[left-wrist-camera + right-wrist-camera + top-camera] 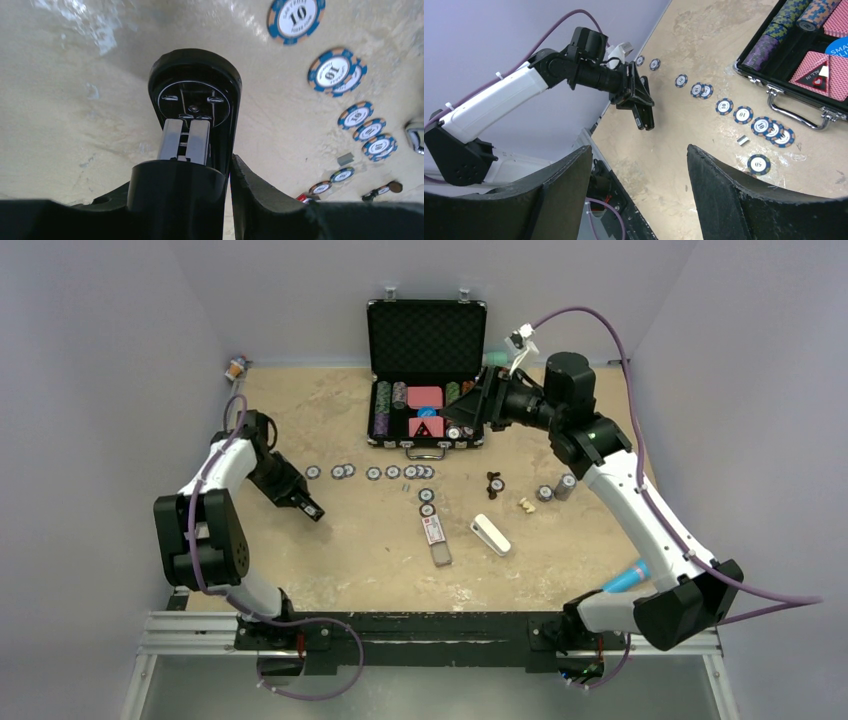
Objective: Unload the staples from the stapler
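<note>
I will next bring the stapler [313,508] down onto the table beneath it with my left gripper, since the staples already lie beside the row of chips.
My left gripper [298,496] is shut on the stapler [313,508], a slim black stapler held above the left part of the table. The left wrist view looks along the stapler [196,95]: its two arms are hinged apart and a silvery channel [185,140] shows inside. One finger [250,190] presses its right side. The staples [345,159], a tiny silvery strip, lie on the table beside the row of chips, also visible as a pale strip [742,140] in the right wrist view. My right gripper [639,150] is open and holds nothing, raised near the case [480,400].
An open black poker case [425,340] stands at the back centre. A row of chips [372,473] lies in front of it. A white oblong bar [491,534], a red-and-white box [435,533] and small stacks of chips [565,485] sit mid-table.
</note>
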Available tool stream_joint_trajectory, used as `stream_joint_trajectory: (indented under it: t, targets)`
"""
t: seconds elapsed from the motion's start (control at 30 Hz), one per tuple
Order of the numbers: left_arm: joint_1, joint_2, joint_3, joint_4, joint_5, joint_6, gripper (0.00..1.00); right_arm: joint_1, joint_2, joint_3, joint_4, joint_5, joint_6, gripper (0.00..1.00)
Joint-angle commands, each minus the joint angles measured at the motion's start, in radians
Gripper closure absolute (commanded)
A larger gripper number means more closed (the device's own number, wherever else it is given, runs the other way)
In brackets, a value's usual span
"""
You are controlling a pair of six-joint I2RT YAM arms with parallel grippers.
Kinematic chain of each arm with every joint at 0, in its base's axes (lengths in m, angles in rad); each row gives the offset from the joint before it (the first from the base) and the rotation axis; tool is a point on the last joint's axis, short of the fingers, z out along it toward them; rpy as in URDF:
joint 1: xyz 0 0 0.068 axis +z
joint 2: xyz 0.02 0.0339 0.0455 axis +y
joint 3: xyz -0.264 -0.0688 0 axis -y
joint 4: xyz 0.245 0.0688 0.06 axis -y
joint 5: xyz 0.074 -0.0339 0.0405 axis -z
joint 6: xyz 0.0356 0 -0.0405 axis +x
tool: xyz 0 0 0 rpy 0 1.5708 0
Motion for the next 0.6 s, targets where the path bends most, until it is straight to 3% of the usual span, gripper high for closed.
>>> stream_joint_trajectory:
  t: [0.0,0.57]
  targets:
    - [0.033,0.059,0.085,-0.034,-0.003,0.001,1.00,-0.017,-0.021,0.009,0.006,0.018,-0.025,0.27]
    - [0.033,0.162,0.074,-0.003,0.039,0.061,0.98,-0.066,-0.036,-0.028,0.008,0.022,-0.032,0.26]
